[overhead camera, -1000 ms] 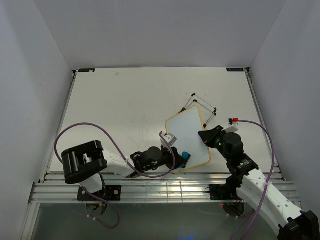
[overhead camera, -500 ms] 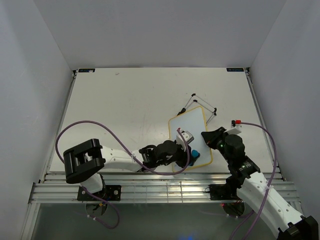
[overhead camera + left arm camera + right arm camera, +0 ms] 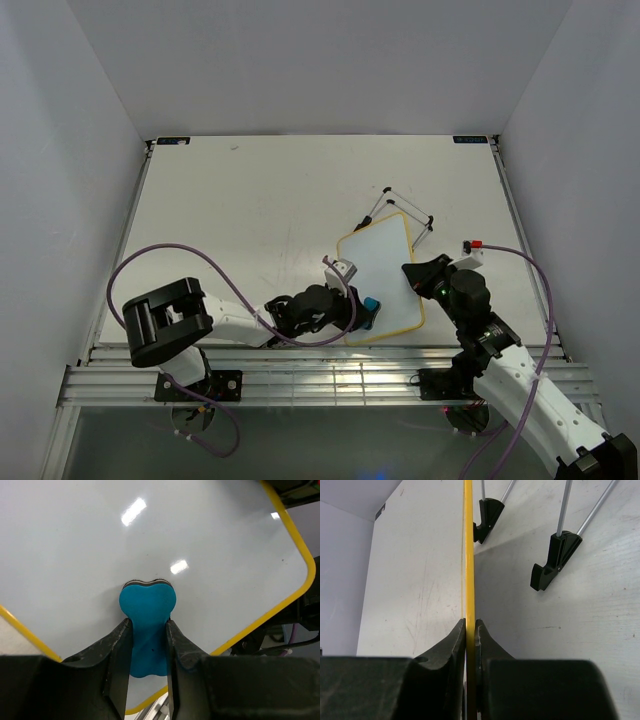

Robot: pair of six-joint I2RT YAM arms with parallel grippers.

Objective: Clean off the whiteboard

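Next, my left gripper moves off the clean whiteboard and down to release the eraser point(image 3: 146, 615), with bare tabletop to its left in the top view.
The whiteboard point(image 3: 385, 270) is a small white board with a yellow frame, held up by my right gripper; its face looks wiped clean in the left wrist view point(image 3: 165, 540). My left gripper point(image 3: 366, 315) is shut on the blue bone-shaped eraser point(image 3: 146, 615), whose head presses against the board near its lower left edge. The eraser shows as a blue spot in the top view point(image 3: 371, 306). My right gripper point(image 3: 412, 277) is shut on the board's right edge; in the right wrist view the yellow frame point(image 3: 469, 555) runs edge-on between the fingers.
The white table point(image 3: 250, 210) extends far and left of the board. The black stand feet point(image 3: 555, 562) rest on the table behind the board. White walls enclose the sides and back. Purple cables loop near both arm bases.
The left gripper with the eraser swept right across the board's lower part, then came back left to the lower left edge. The right gripper and the board shifted slightly half a second earlier, then stayed put.
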